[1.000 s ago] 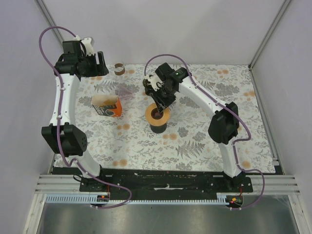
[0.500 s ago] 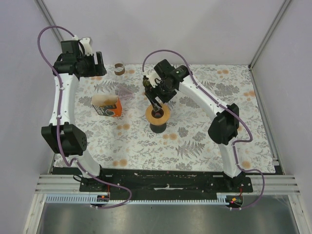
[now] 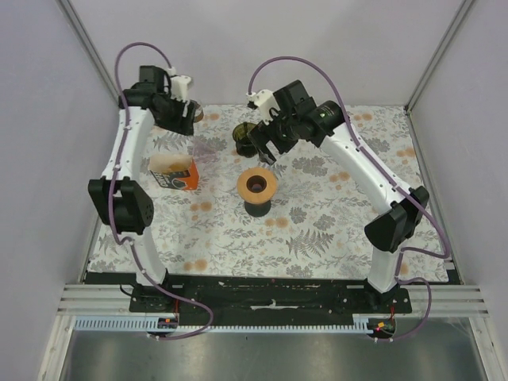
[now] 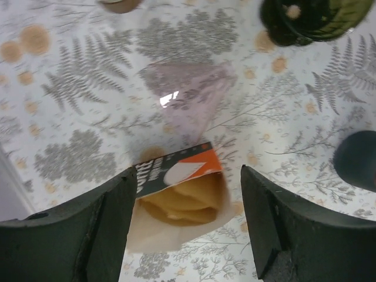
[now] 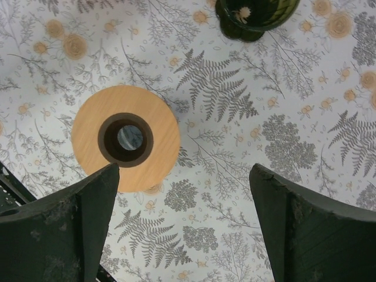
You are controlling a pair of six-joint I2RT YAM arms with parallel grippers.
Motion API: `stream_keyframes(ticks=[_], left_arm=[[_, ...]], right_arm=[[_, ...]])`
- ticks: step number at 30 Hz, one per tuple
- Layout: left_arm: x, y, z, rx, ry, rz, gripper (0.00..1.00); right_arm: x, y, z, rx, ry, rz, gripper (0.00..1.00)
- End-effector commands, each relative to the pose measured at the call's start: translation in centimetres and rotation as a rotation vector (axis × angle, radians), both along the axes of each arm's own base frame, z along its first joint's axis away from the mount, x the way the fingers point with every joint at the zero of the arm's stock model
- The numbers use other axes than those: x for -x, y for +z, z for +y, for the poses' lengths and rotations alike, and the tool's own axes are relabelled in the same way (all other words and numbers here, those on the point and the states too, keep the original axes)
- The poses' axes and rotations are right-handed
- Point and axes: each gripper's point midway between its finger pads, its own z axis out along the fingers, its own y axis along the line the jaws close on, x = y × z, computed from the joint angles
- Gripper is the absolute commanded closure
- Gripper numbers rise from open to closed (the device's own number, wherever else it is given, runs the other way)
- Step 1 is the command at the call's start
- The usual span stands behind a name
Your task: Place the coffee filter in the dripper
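My left gripper moves down and across onto the clear cone's edge by the box next, since it lies below and right in the top view.
The dripper (image 3: 256,189) is a wooden ring with a dark centre hole on a black body, standing mid-table; it also shows in the right wrist view (image 5: 125,137). Tan coffee filters (image 4: 182,197) sit in an open orange and black box (image 3: 175,173). My left gripper (image 3: 182,117) hangs open at the back left, and its wrist view frames the box (image 4: 176,170) far below between the fingers. My right gripper (image 3: 266,147) is open and empty, raised behind the dripper. No filter shows in the dripper's hole.
A clear pinkish cone (image 4: 188,97) lies on the floral cloth just behind the box. A dark green glass vessel (image 3: 246,136) stands to the left of the right gripper. A brown roll (image 3: 194,113) sits at the back edge. Grey walls close in both sides.
The right gripper rose off the wooden ring, moved back and opened wide. The left arm swung right along the back edge, towards the brown roll.
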Motion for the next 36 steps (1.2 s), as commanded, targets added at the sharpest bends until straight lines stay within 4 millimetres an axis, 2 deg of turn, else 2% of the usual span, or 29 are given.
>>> stream_keyframes(ticks=[1, 3, 5, 11, 14, 17, 19, 20, 22, 23, 24, 27, 32, 36], left_arm=[[-0.6, -3.7, -4.2, -0.046, -0.106, 0.090, 0.21], [-1.6, -5.1, -3.3, -0.080, -0.024, 0.121, 0.20], [-2.7, -5.7, -2.4, -0.100, 0.037, 0.129, 0.19], [-4.5, -8.7, -3.1, -0.072, 0.078, 0.160, 0.18], [-4.2, -11.1, -3.7, -0.049, 0.041, 0.220, 0.20], [-3.6, -12.8, -4.6, -0.009, 0.012, 0.278, 0.35], [-3.2, -13.5, -5.0, 0.008, -0.003, 0.299, 0.49], [-3.0, -13.5, -5.4, 0.024, -0.018, 0.305, 0.59], [-3.0, -13.1, -5.8, 0.049, -0.037, 0.297, 0.78], [-3.0, -12.4, -6.1, 0.060, -0.048, 0.286, 0.91], [-3.0, -11.5, -6.4, 0.069, -0.064, 0.268, 0.98], [-2.3, -8.1, -7.0, 0.085, -0.120, 0.209, 0.98], [0.3, -2.1, -8.9, 0.004, -0.313, 0.082, 0.98], [4.5, 2.2, -12.2, -0.126, -0.623, -0.030, 0.98]], right_arm=[[-1.3, -0.2, -2.1, 0.024, -0.074, -0.028, 0.02], [-1.3, -0.5, -2.8, 0.033, -0.098, -0.020, 0.02], [-1.1, -0.7, -3.4, 0.043, -0.112, -0.021, 0.02], [-0.4, -1.5, -4.3, 0.062, -0.136, -0.001, 0.02], [0.0, -1.9, -4.9, 0.074, -0.151, 0.002, 0.02], [0.3, -2.2, -5.3, 0.082, -0.159, 0.005, 0.02], [0.4, -2.0, -5.6, 0.080, -0.164, 0.003, 0.02], [0.4, -1.8, -5.7, 0.076, -0.166, -0.001, 0.02], [0.3, -1.5, -6.5, 0.090, -0.191, -0.017, 0.02], [0.4, -1.2, -6.7, 0.088, -0.199, -0.023, 0.02], [0.4, -1.3, -6.9, 0.092, -0.204, -0.024, 0.02], [0.7, -1.1, -7.3, 0.089, -0.216, -0.026, 0.02], [0.8, 0.0, -8.3, 0.066, -0.248, -0.047, 0.02], [0.3, 2.6, -9.2, -0.007, -0.265, -0.091, 0.02]])
